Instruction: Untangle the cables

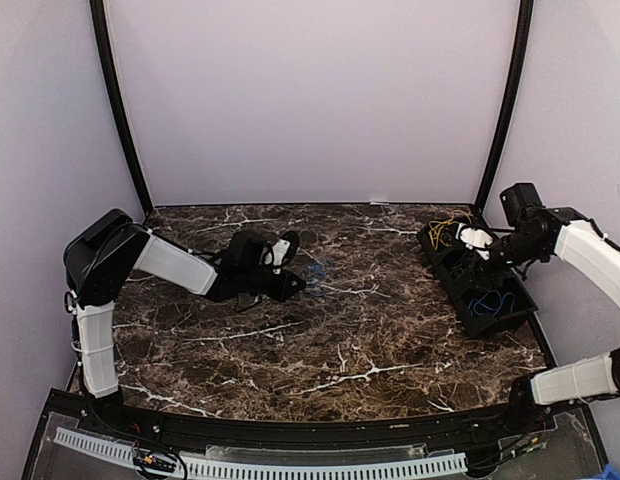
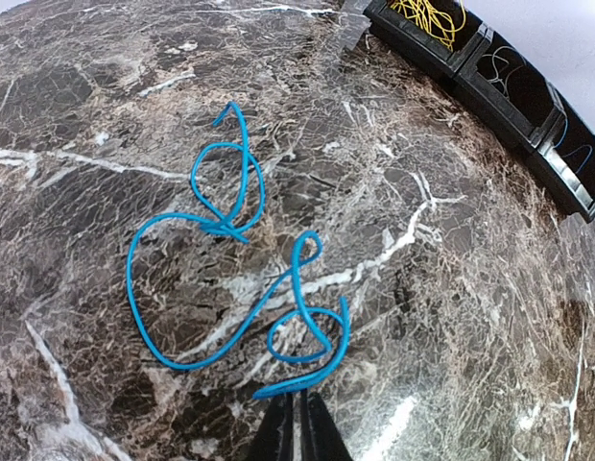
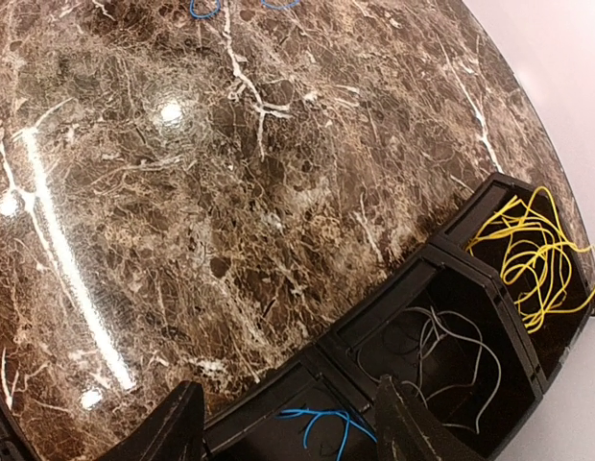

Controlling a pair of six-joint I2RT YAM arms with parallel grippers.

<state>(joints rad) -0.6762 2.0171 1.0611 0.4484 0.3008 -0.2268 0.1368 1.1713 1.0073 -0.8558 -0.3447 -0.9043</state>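
Next, my right gripper swings to the left in the top view and down onto the cable's hooked far end (image 1: 328, 264), because that end sticks out past the cable's loops.
A loose blue cable (image 2: 230, 279) lies in loops on the marble table (image 2: 451, 317); it shows small in the top view (image 1: 316, 268). My left gripper (image 2: 297, 401) is shut, its tips low over the table right beside the cable's near end, which crosses just ahead of them. My right gripper (image 3: 293, 427) is open and empty above a black bin (image 3: 413, 264) with three compartments. These hold yellow cables (image 3: 533, 254), thin grey wires (image 3: 451, 355) and blue cables (image 3: 321, 423). From above, the right gripper (image 1: 462, 245) hangs over the bin's far half.
The bin (image 1: 515, 320) stands at the table's right edge, running front to back. It also shows at the top right of the left wrist view (image 2: 489, 58). Black frame posts stand at the back corners.
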